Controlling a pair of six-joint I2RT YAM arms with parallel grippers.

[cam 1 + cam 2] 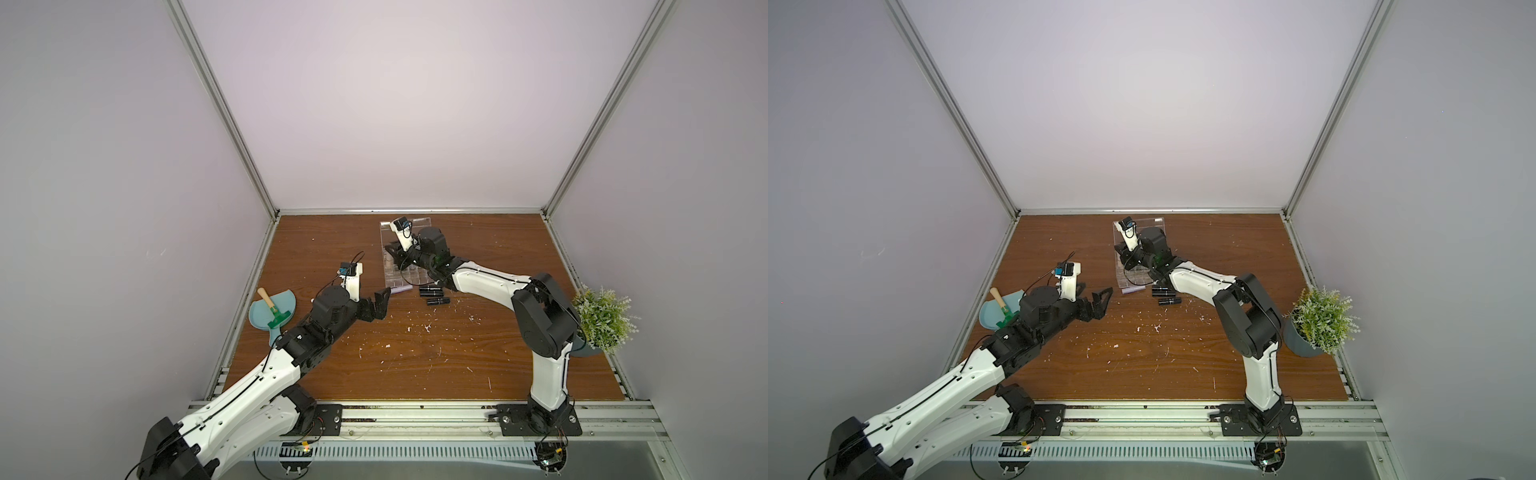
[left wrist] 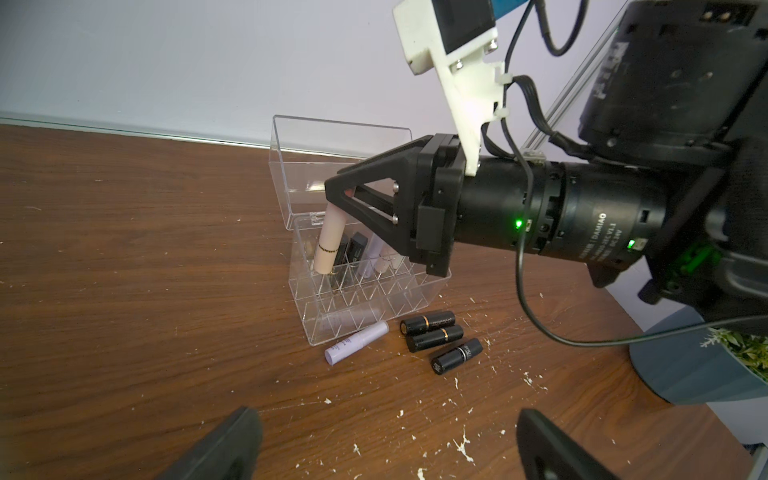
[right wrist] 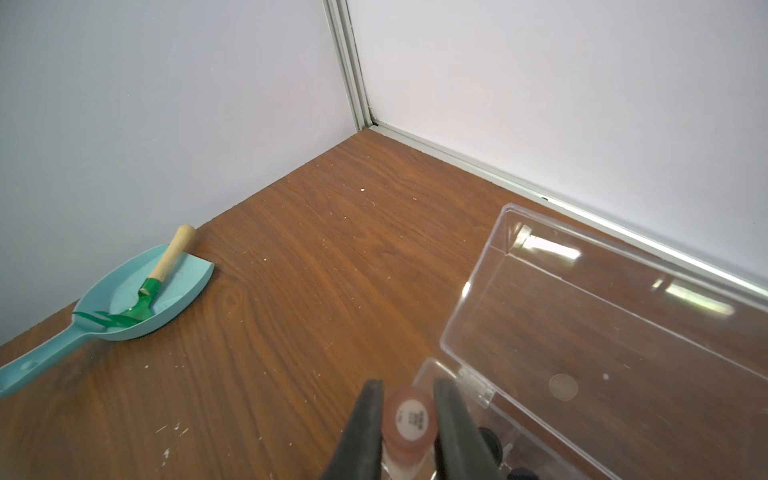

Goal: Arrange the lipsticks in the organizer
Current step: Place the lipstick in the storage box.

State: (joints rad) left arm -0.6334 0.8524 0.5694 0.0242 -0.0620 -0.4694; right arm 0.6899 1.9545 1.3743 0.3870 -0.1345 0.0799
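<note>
The lower end of the lipstick is still a little short of the organizer's corner section by the hinge. My right gripper should move outward and down there next and let go of the lipstick.
The clear organizer (image 2: 374,307) stands near the back wall with its lid (image 3: 602,332) folded open. My right gripper (image 3: 409,388) is shut on a beige-pink lipstick (image 2: 330,241). That tube is tilted, and its lower end sits at a corner compartment by the hinge. Several black and pale lipsticks (image 2: 357,245) stand in the row beside it. One lilac lipstick (image 2: 357,343) and three black lipsticks (image 2: 434,337) lie on the table by the organizer's front. My left gripper (image 2: 390,432) hovers open and empty, short of them. Both top views show it (image 1: 380,306).
A teal dustpan (image 1: 272,311) holding a green hand rake lies by the left wall. A potted plant (image 1: 602,316) stands at the right edge, behind the right arm's elbow. White flecks are scattered over the brown table (image 1: 415,353).
</note>
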